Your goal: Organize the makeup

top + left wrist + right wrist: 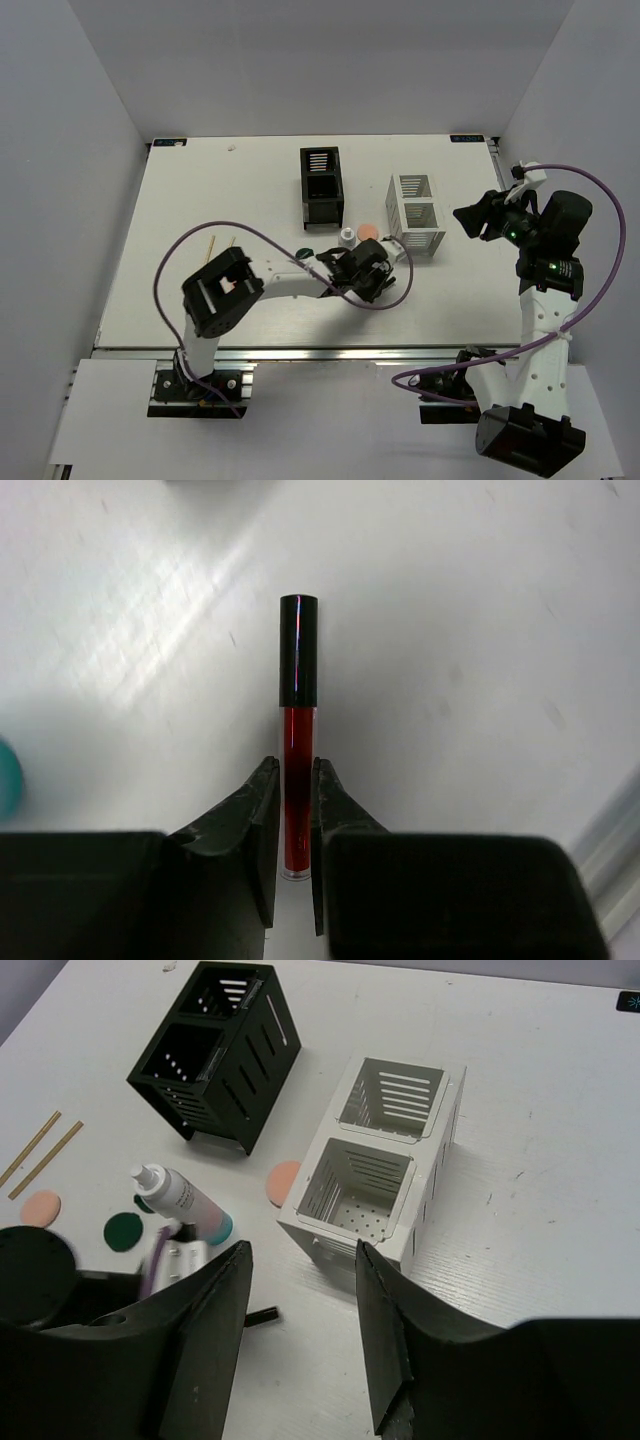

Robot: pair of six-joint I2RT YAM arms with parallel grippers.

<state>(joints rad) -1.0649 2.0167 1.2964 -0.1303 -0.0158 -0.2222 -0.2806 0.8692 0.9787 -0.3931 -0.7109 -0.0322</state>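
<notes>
The black organizer's open far section (322, 161) is outward of my left gripper. The gripper needs to rise outward next and tilt the tube upright over that section, to release it inside.
My left gripper (375, 280) (293, 765) is shut on a dark red tube with a black cap (298, 670) that is held up above the table. The cap end (262, 1315) pokes out in the right wrist view. My right gripper (470, 220) (301, 1248) is open and empty, held above the table right of the white organizer. A small white bottle (347, 237) (180, 1198), a peach puff (368, 230) (283, 1182) and a dark green disc (305, 251) (124, 1231) lie just behind the left gripper. Two tan sticks (212, 243) (40, 1150) and a second peach puff (41, 1208) lie further left.
A black slotted organizer box (321, 186) (215, 1055) stands at the back middle. A white slotted organizer box (417, 213) (380, 1170) stands to its right, its two compartments showing nothing inside. The left arm's purple cable (250, 232) loops over the table.
</notes>
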